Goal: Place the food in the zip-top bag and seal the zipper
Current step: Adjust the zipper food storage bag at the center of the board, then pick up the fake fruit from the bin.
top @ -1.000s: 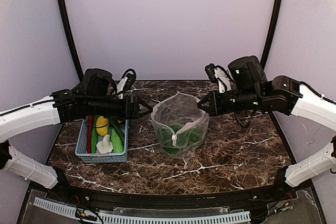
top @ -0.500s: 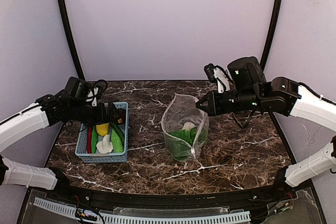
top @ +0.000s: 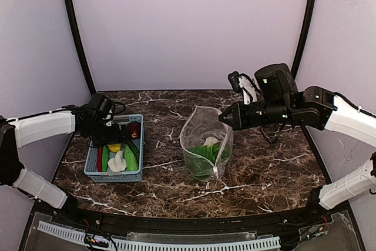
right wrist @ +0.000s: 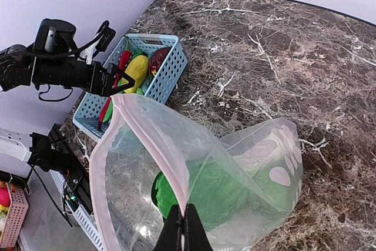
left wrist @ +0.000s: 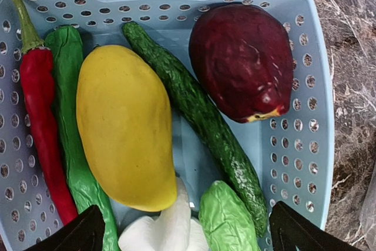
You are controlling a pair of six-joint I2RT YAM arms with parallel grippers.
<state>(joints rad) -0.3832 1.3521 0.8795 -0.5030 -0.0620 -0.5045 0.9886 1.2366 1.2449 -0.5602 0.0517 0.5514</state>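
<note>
I will next move my left gripper down and toward the red chilli (left wrist: 41, 121), onto the yellow oval piece (left wrist: 126, 127) at its near end.
My left gripper (left wrist: 188, 236) hangs open over the light blue basket (left wrist: 317, 116), its fingertips (left wrist: 82, 236) wide apart and holding nothing. Below it lies food: a yellow oval piece (left wrist: 126, 127), a red chilli (left wrist: 41, 121), a dark red fruit (left wrist: 241, 60), a long green cucumber (left wrist: 200, 116), a white piece (left wrist: 167, 230) and a green leafy piece (left wrist: 226, 218). The clear zip-top bag (top: 205, 145) stands mid-table with a green leafy bunch (right wrist: 176, 186) inside. My right gripper (right wrist: 187, 227) is shut on the bag's pink zipper (right wrist: 158, 139), holding the mouth up.
The basket (top: 114, 174) sits at the left of the dark marble table (top: 264, 168), about a hand's width from the bag. My left gripper (top: 111, 135) is above the basket's far half. Purple walls close in the back and sides.
My left gripper has let go of the bag's mouth, opened wide and swung left to above the basket. The bag's mouth has narrowed and sagged. The right arm has not moved.
</note>
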